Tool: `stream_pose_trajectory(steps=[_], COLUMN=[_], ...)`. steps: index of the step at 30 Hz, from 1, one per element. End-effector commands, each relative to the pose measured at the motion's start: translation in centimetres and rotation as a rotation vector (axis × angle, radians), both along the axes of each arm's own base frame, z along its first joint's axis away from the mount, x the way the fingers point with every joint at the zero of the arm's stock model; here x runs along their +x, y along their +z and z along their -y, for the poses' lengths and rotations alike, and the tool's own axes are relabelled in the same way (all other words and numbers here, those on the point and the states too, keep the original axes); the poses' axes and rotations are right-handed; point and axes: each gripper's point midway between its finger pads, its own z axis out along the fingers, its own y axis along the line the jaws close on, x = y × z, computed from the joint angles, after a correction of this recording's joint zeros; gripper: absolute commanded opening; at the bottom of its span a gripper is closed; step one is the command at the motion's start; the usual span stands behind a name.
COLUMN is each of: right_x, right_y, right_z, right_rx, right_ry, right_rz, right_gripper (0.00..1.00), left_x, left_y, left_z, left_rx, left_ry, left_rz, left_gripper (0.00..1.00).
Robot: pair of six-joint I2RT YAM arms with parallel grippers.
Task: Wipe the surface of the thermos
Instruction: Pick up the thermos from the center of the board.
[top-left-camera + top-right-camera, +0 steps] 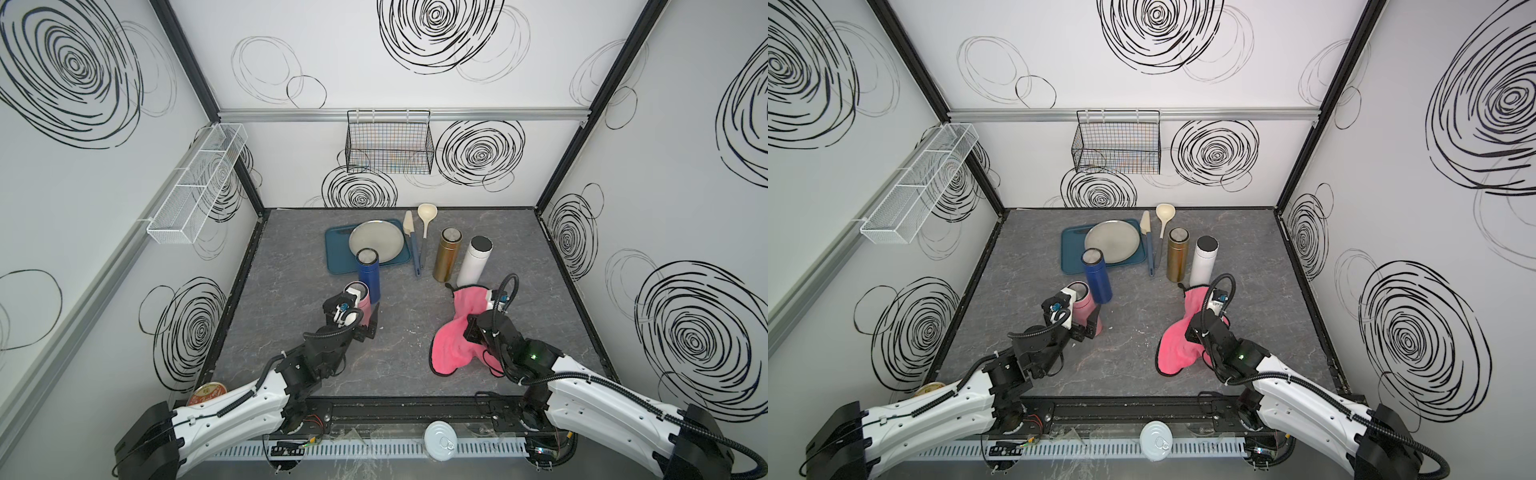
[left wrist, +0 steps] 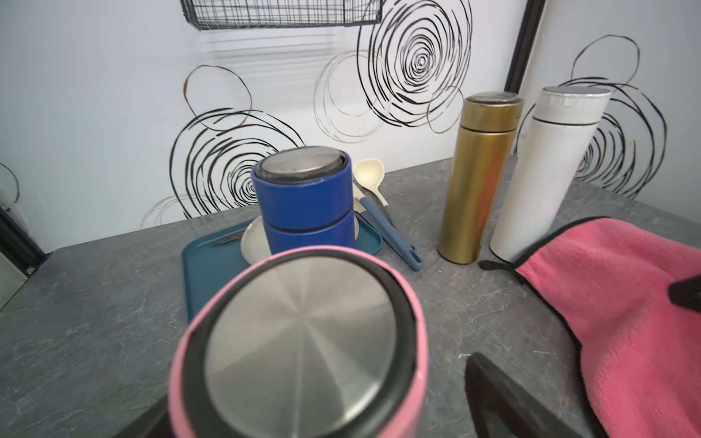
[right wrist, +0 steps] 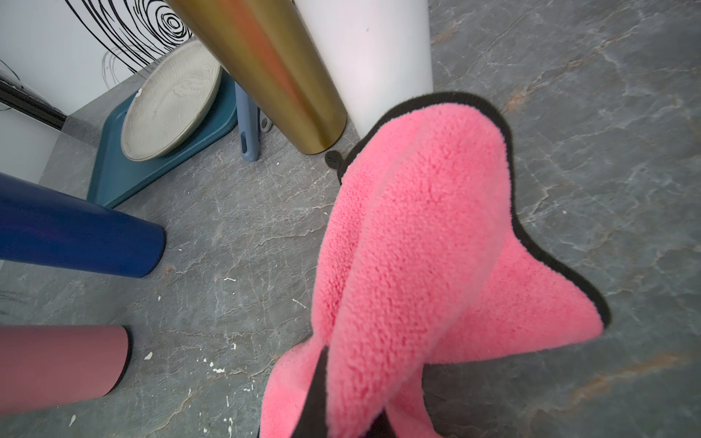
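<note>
The left gripper will move slightly outward, because the pink thermos is between its open fingers but not yet held. The fingers will then come in to close on the thermos's upper body [image 1: 1084,306].
A pink thermos [image 1: 365,302] [image 1: 1082,305] stands upright at the front left of the table, just in front of a blue thermos [image 1: 370,274]. My left gripper [image 1: 362,322] [image 2: 318,383] is open and straddles the pink thermos, whose steel lid [image 2: 299,349] fills the left wrist view. One finger [image 2: 504,398] stands clear of its side. My right gripper [image 1: 473,328] [image 3: 349,417] is shut on a pink cloth [image 1: 453,345] [image 3: 417,246] with a black hem, which drapes over the fingers and onto the table. A gold thermos [image 1: 445,255] and a white thermos [image 1: 473,262] stand just behind the cloth.
A teal tray [image 1: 337,259] with a grey plate [image 1: 376,241] lies at the back, with a spatula [image 1: 414,253] and a ladle [image 1: 426,216] beside it. A black wire basket [image 1: 388,143] hangs on the back wall and a white one [image 1: 199,183] on the left wall.
</note>
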Motion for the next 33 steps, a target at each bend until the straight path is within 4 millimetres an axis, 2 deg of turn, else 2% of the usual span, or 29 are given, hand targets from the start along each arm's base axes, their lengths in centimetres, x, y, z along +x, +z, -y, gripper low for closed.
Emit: stream_pose_trajectory(steps=[1, 11, 23, 28, 33], right_x=[0.1, 0.2, 0.2, 0.2, 0.2], right_y=[-0.1, -0.6, -0.7, -0.9, -1.0], right_z=[0.5, 0.5, 0.2, 0.0, 0.0], right_rx=[-0.004, -0.013, -0.008, -0.006, -0.004], right_ry=[-0.023, -0.027, -0.020, -0.019, -0.016], right_rz=[0.004, -0.007, -0.015, -0.022, -0.024], right_gripper=[0.00, 0.00, 0.00, 0.00, 0.00], left_x=[0.6, 1.3, 1.9, 2.3, 2.4], left_y=[2.4, 3.0, 2.6, 2.4, 2.7], left_z=[-1.1, -2.0, -1.1, -0.7, -0.3], left_rx=[-0.093, -0.169, -0.163, -0.149, -0.147], left_ry=[0.052, 0.036, -0.001, -0.006, -0.019], left_rz=[0.083, 0.102, 0.084, 0.072, 0.076], left_gripper=[0.99, 0.99, 0.96, 0.88, 0.71])
